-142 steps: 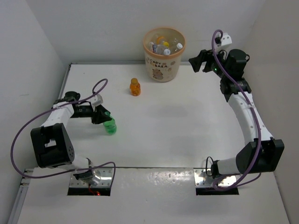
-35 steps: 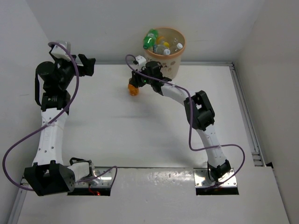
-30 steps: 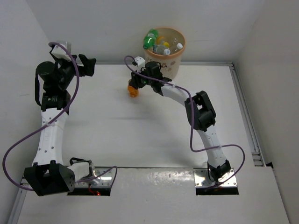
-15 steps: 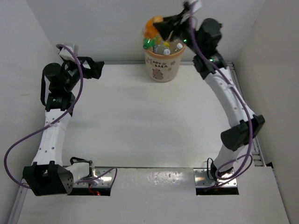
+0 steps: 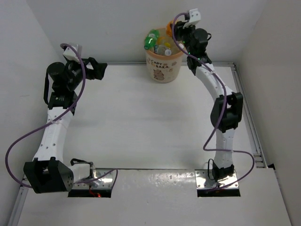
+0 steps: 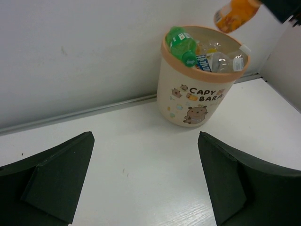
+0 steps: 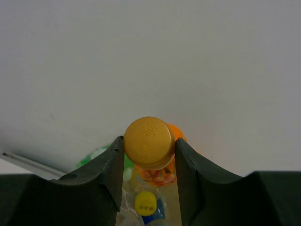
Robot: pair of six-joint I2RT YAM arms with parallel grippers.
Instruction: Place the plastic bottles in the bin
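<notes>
My right gripper holds the orange bottle by its cap, still above the bin's rim. Next I need to move the gripper down toward the bin's opening [image 5: 165,41] [image 7: 162,191] below the bottle, then release the cap.
The bin [image 5: 162,70] stands at the back wall, a peach bucket with a cartoon print [image 6: 197,99]. Several plastic bottles lie in it, a green one [image 5: 151,40] [image 6: 181,44] on top at the left rim. My right gripper [image 5: 176,30] [image 7: 149,139] is shut on the cap of the orange bottle [image 5: 170,25] [image 7: 149,151], which hangs above the bin's opening [image 6: 233,12]. Below it a yellow-capped bottle [image 7: 146,203] shows inside the bin. My left gripper [image 5: 100,70] [image 6: 145,136] is open and holds nothing, to the left of the bin and facing it.
White walls close in the table [image 5: 150,122] at the back and on both sides. A metal rail [image 5: 249,117] runs along the right edge. The right arm stretches up along the right side to the bin.
The right gripper lifted the orange bottle off the table left of the bin and carried it over the bin's opening. The left arm put the green bottle into the bin and is now higher, its gripper open.
</notes>
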